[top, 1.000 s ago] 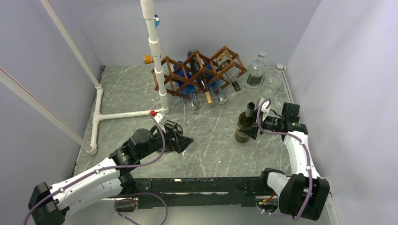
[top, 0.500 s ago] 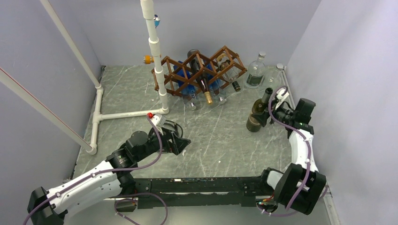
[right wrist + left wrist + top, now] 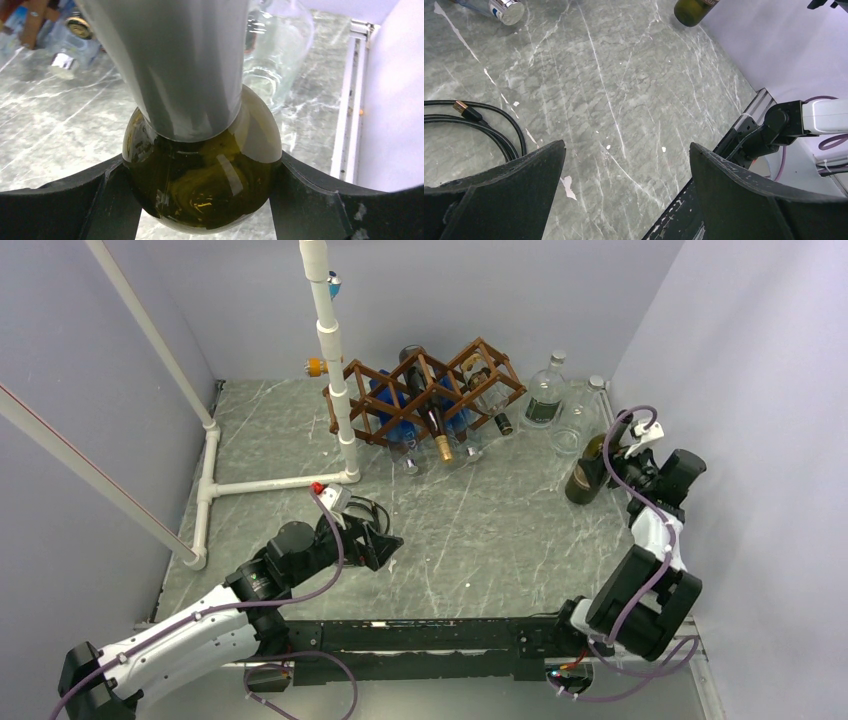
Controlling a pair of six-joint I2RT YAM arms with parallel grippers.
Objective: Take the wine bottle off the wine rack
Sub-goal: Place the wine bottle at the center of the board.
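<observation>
I will carry the wine bottle outward and toward the near wall with my right gripper, onto the marble by the glass bottles.
The wine bottle (image 3: 588, 476), dark olive green with a grey label, stands nearly upright by the right wall, off the wine rack (image 3: 430, 390). My right gripper (image 3: 606, 468) is shut on its body, a finger pressed on each side. In the right wrist view the bottle (image 3: 200, 185) fills the space between the black fingers (image 3: 60, 210). The brown lattice rack at the back holds several lying bottles. My left gripper (image 3: 390, 540) hovers open and empty over the marble table, its fingers (image 3: 499, 195) wide apart.
Two clear glass bottles (image 3: 545, 395) (image 3: 577, 425) stand just behind the held bottle, near the right wall. A white PVC pipe frame (image 3: 335, 360) rises left of the rack. A black cable (image 3: 499, 130) lies on the table by the left gripper.
My right arm has carried the wine bottle from mid-table to the right and back, up near the right wall. The left arm has drawn slightly towards its base, still open.
</observation>
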